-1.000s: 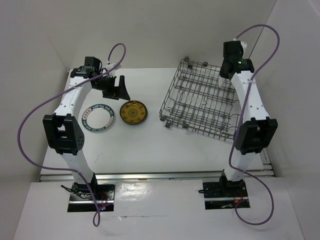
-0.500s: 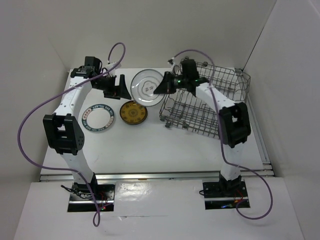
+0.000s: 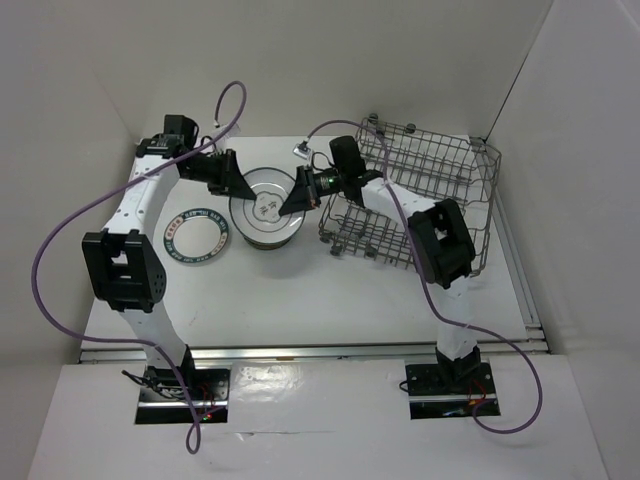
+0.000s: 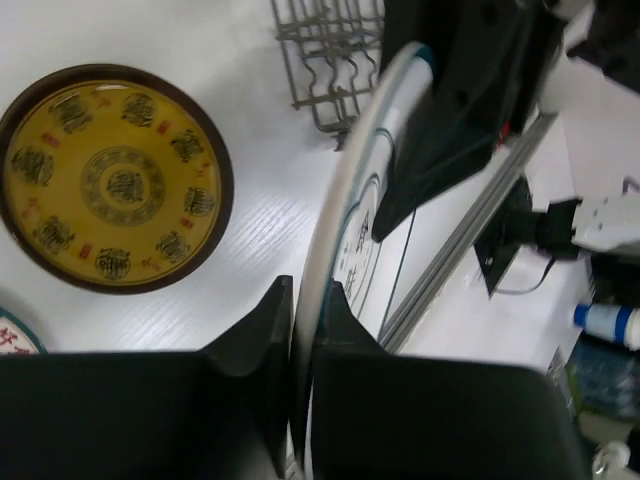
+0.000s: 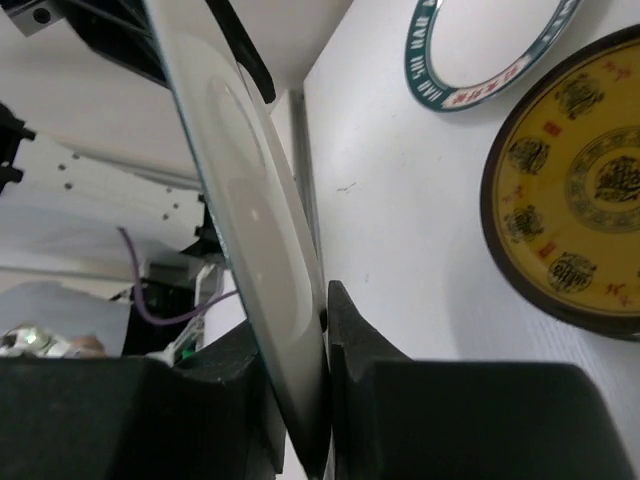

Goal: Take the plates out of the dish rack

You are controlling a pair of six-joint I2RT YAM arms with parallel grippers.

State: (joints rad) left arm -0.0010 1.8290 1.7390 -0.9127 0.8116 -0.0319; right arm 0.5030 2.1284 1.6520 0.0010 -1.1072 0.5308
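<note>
The left gripper needs to bring the plate to the left in the top view and down over the teal-rimmed white plate (image 3: 196, 236) (image 4: 9, 338) next, since that plate's top is uncovered for stacking.
A white plate with grey lines (image 3: 264, 212) hangs over the table between the two arms. My left gripper (image 3: 231, 186) is shut on its left rim and my right gripper (image 3: 297, 199) is shut on its right rim. In the left wrist view the plate (image 4: 352, 195) stands edge-on between the left gripper's (image 4: 305, 300) jaws. In the right wrist view the plate (image 5: 250, 170) is pinched in the right gripper (image 5: 326, 300). The amber-yellow plate (image 4: 115, 175) (image 5: 580, 200) lies on the table below, hidden in the top view. The teal-rimmed white plate (image 3: 197, 236) (image 5: 480, 50) lies left of it. The dish rack (image 3: 425, 195) stands at the right.
The rack's corner (image 4: 325, 50) is close to the right of the held plate. White walls close in the table at the back and both sides. The right arm's elbow (image 3: 440, 245) hangs over the rack's front.
My right arm swung left from the rack's far side, carrying the white plate over the amber plate. My left gripper, open before, has shut on the plate's other rim.
</note>
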